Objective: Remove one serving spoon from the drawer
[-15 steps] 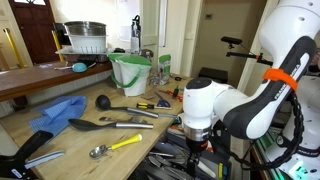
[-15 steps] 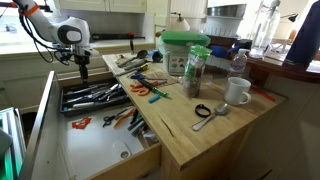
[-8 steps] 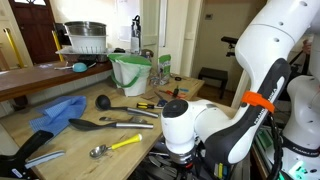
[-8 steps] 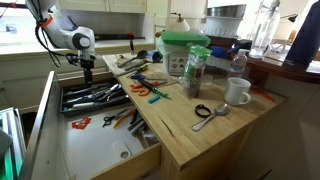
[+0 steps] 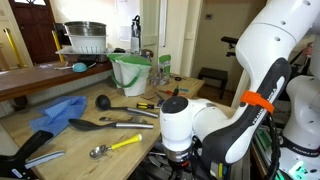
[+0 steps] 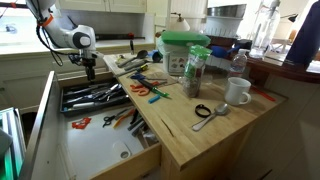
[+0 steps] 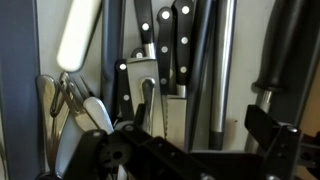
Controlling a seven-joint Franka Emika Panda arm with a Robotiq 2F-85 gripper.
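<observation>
The long silver utensil handle (image 7: pixel 220 105) lies below, with bare drawer bottom beside it, so my gripper will next move down onto it, toward the right in the wrist view.
The pale-wood drawer (image 6: pixel 62 103) stands pulled open, full of silver and black utensils; its jumble also shows at the bottom of an exterior view (image 5: pixel 165 166). My gripper (image 6: pixel 88 72) hangs just above the drawer's back part, open and empty. In the wrist view the gripper (image 7: pixel 195 140) is over black riveted knife handles (image 7: pixel 165 45) and silver utensils (image 7: pixel 70 110). A broad black handle (image 7: pixel 290 50) lies at the right; I cannot tell whether it is the serving spoon. A long spoon with an oval black head (image 5: pixel 95 125) and a silver handle lies on the counter.
The counter (image 6: pixel 210 135) holds a small black ladle (image 5: pixel 102 101), a yellow-handled metal spoon (image 5: pixel 115 147), a blue cloth (image 5: pixel 55 112), a green-lidded container (image 6: pixel 185 50) and a white mug (image 6: pixel 237 91). My arm (image 5: pixel 215 125) blocks much of the drawer.
Over the last second the arm swung and came down closer to the drawer. In the last half second nothing has visibly moved.
</observation>
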